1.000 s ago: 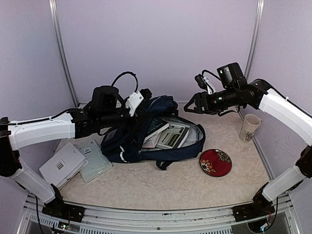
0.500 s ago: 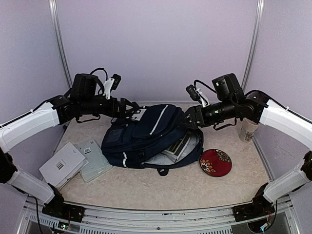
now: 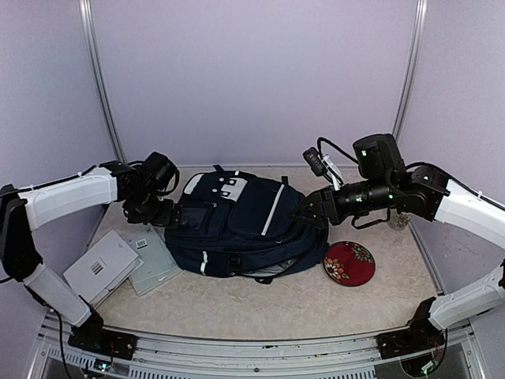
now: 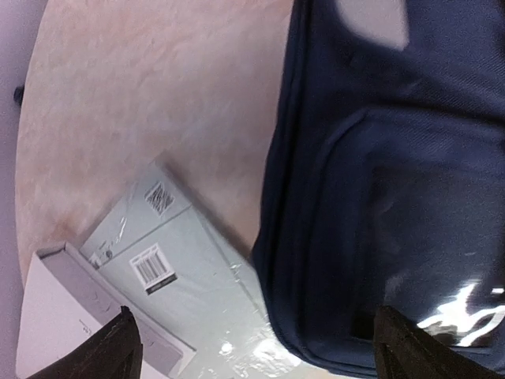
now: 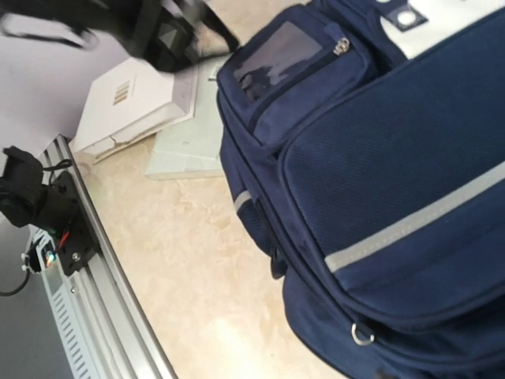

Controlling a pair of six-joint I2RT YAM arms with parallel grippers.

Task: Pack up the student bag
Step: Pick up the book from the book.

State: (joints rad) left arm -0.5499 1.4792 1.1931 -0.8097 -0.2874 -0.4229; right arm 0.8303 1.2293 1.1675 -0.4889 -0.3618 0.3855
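I will move my left gripper back and down onto the near edge of the white box next, since it is below and to the left in the top view.
The student bag, dark navy with grey-white stripes, lies flat mid-table with its front face up and its flap down over the opening. My left gripper hovers at the bag's left edge. In the left wrist view its jaws stand wide open and hold nothing, spanning the bag's side and the grey booklets. My right gripper points at the bag's right side, level with the stripe. Its fingers stay out of the right wrist view, which shows the bag's pockets.
Two grey shrink-wrapped booklets and a white box lie left of the bag, the booklets partly under its edge. A red patterned plate sits right of the bag. A mug is partly hidden behind the right arm.
The bag's front flap has come down over the books inside. My left gripper let go of it, opened and dropped to the bag's left edge. The right gripper moved toward the front, to the bag's right side.
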